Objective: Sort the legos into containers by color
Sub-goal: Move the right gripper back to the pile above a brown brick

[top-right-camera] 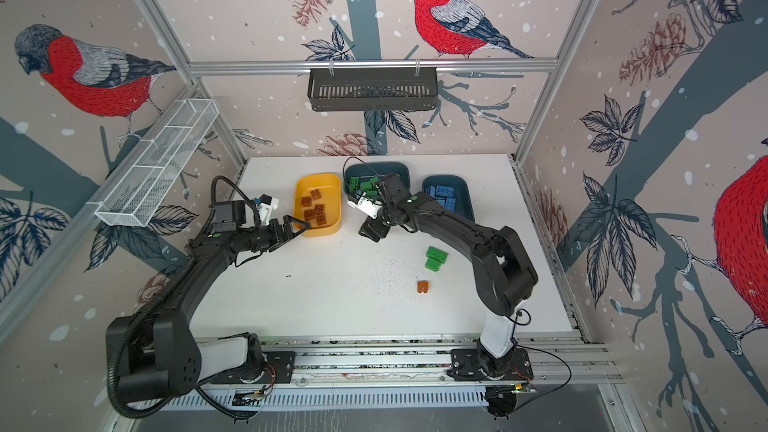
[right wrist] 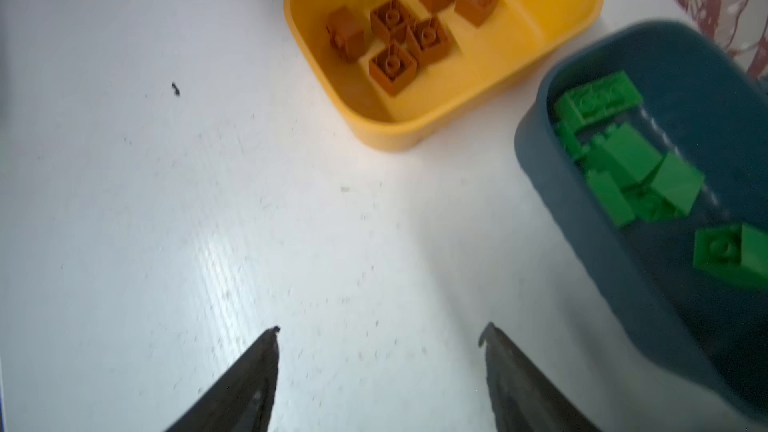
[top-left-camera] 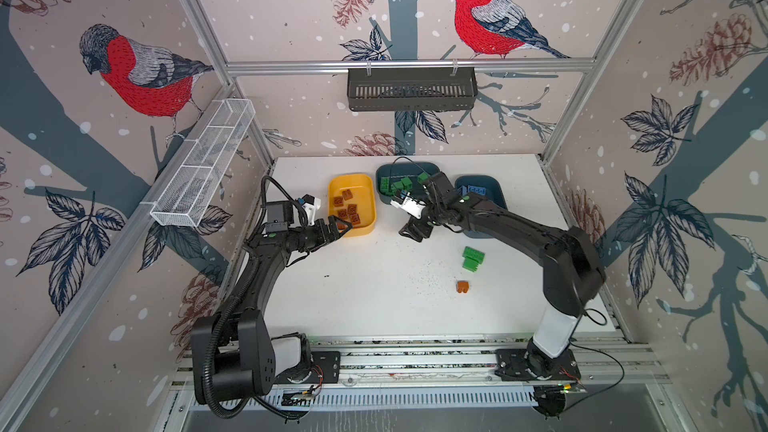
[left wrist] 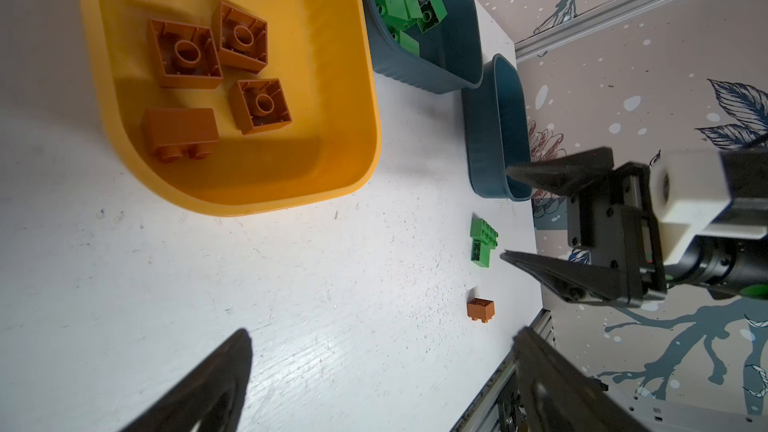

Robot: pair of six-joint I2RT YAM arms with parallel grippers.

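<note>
Next, my right gripper moves back toward the base and down to close on the loose brown lego, since the brown lego lies below and back.
Several brown legos lie in the yellow container, which also shows in the left wrist view. Green legos fill a teal container to the right of it. Light blue legos sit in a second teal container. On the bare table lie two touching green legos and one brown lego. My left gripper hangs open and empty at the yellow container's front left corner. My right gripper is open and empty over the table, just in front of the green-filled container.
A white wire mesh tray hangs on the left wall. A dark slotted basket hangs on the back wall. Metal rails run along the table's front edge. Fine dark specks dot the table near the loose legos.
</note>
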